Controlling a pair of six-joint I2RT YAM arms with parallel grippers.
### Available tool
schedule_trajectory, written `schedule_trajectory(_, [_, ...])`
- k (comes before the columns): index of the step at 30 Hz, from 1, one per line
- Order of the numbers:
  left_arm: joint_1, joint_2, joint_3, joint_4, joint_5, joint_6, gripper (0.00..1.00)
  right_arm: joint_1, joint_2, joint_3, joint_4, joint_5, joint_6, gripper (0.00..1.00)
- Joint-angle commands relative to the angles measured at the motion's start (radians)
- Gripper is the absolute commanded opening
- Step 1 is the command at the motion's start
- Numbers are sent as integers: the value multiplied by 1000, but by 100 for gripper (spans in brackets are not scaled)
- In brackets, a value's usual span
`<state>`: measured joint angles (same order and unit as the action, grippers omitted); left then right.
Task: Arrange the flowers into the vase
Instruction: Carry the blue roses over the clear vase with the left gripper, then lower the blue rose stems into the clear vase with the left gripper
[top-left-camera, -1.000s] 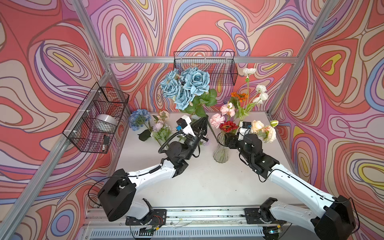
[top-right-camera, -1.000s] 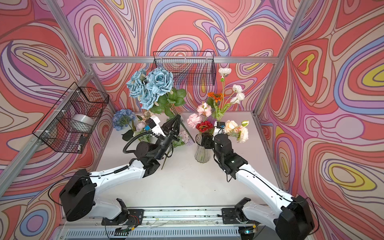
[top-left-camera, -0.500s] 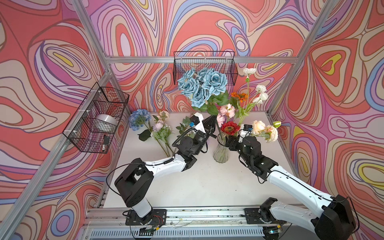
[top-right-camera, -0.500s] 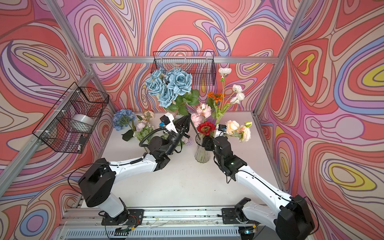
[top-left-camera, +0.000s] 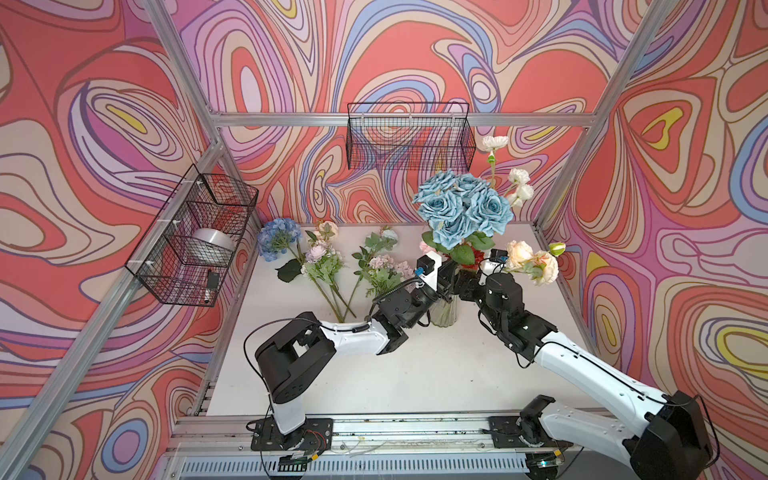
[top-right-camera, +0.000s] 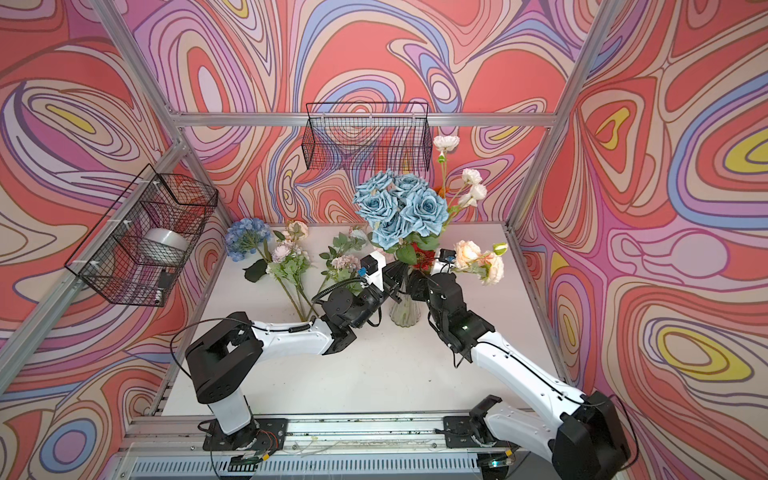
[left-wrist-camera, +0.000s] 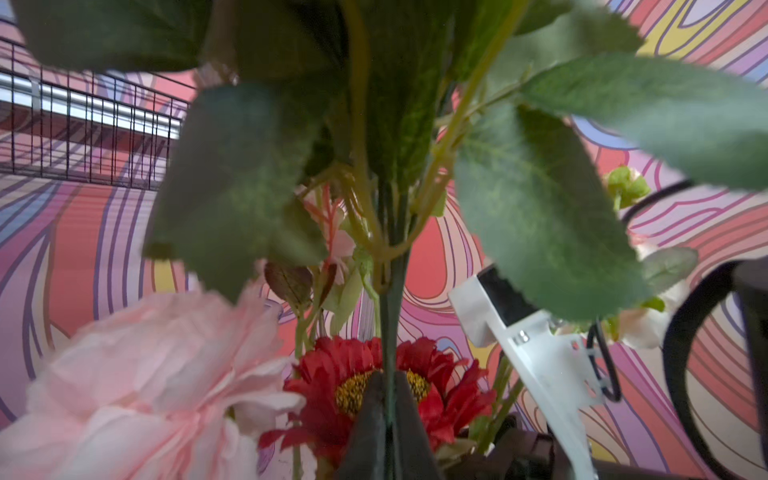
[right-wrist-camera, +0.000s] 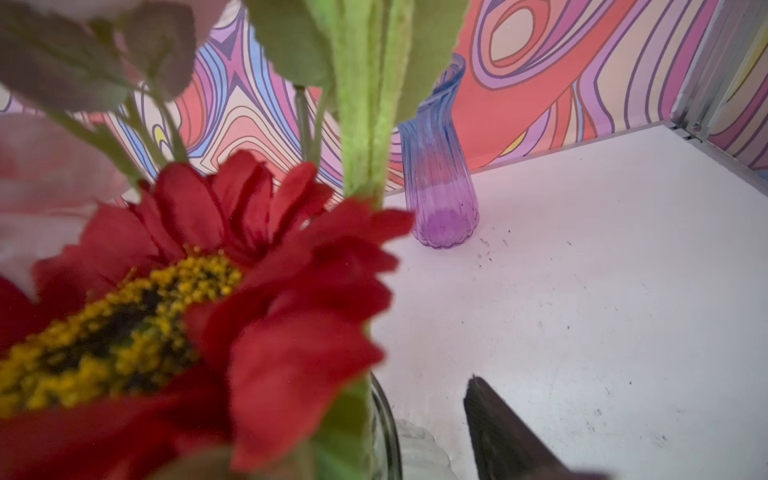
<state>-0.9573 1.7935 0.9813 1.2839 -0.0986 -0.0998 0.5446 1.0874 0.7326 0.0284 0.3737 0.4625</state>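
The clear glass vase is directly below my left gripper. The upright dark green stem goes down into it beside the red daisy next, and my left gripper releases it.
My left gripper is shut on the dark green stem of a blue rose spray and holds it upright right over the clear glass vase. A red daisy, a pink bloom and a peach spray stand in the vase. My right gripper is open at the vase's neck. One of its fingers shows a little off the glass; the red daisy hides the other. More flowers lie on the table: a blue hydrangea and pink and lilac sprays.
A blue and purple glass vase stands by the back wall. White blooms rise behind the roses. One wire basket hangs on the back wall. Another, on the left wall, holds a tape roll.
My left gripper has carried the blue rose spray to the right, from left of the vase to directly over it. The right arm has hardly moved.
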Motion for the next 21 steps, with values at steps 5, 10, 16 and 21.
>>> schedule_trajectory(5, [-32, 32, -35, 82, -98, 9, 0, -7, -15, -38, -10, 40, 79, 71])
schedule_trajectory(10, [-37, 40, -63, 83, -119, -12, 0, -7, -15, -37, -7, 50, 89, 69])
schedule_trajectory(16, [-52, 21, -103, 83, -124, -16, 32, -8, -15, -32, -4, 45, 87, 69])
schedule_trajectory(21, [-73, -14, -145, 81, -125, -30, 61, -8, -19, -32, -7, 40, 79, 69])
